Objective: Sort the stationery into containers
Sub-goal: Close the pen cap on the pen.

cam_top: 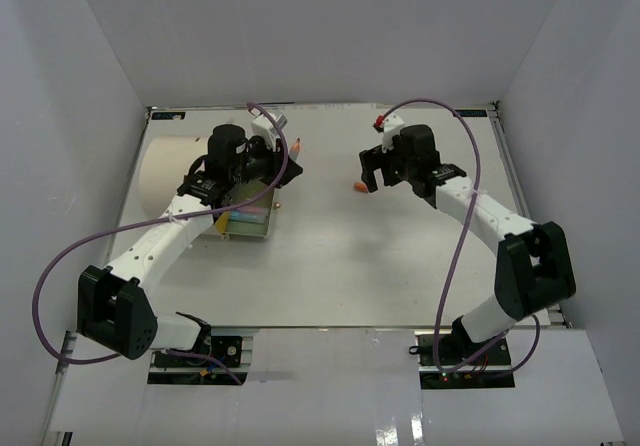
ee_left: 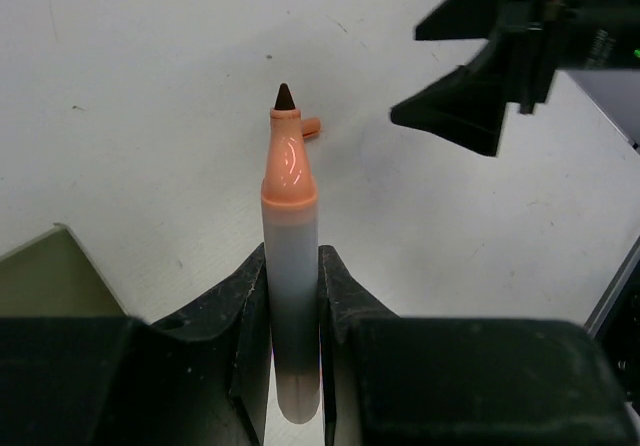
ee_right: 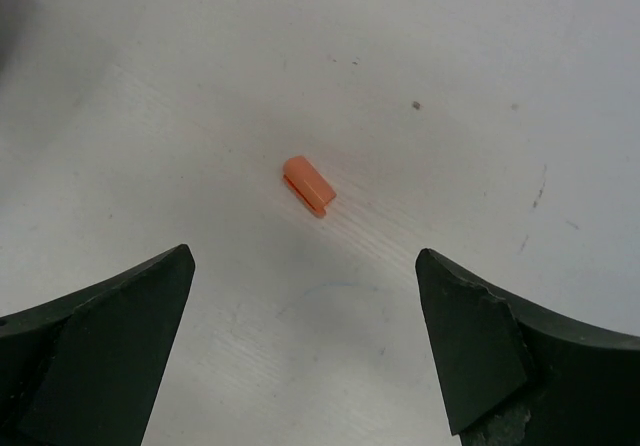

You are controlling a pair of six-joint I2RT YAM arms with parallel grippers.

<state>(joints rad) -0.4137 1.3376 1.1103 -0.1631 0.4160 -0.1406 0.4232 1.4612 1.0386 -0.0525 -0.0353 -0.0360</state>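
Note:
My right gripper turns and moves down and to the left in the top view astride the orange cap (cam_top: 360,186) (ee_right: 308,186) next, as the cap lies angled below its open fingers.
My left gripper (ee_left: 292,256) is shut on a white marker (ee_left: 290,296) with an orange neck and a bare dark tip, pointing away from the wrist. In the top view that gripper (cam_top: 283,161) hovers by the far end of an open drawer (cam_top: 245,236) that holds several coloured pens. The drawer sticks out of the cream drum (cam_top: 160,171). A small orange cap (ee_right: 308,186) lies on the table. My right gripper (ee_right: 305,256) hangs open well above it, the cap slightly ahead of the fingertips. The cap (cam_top: 360,186) sits left of the right gripper (cam_top: 372,178).
White walls close in the table on three sides. The drawer's corner (ee_left: 40,276) shows at the lower left of the left wrist view. The right gripper's dark fingers (ee_left: 460,111) appear there too, beyond the marker tip. Purple cables loop over both arms.

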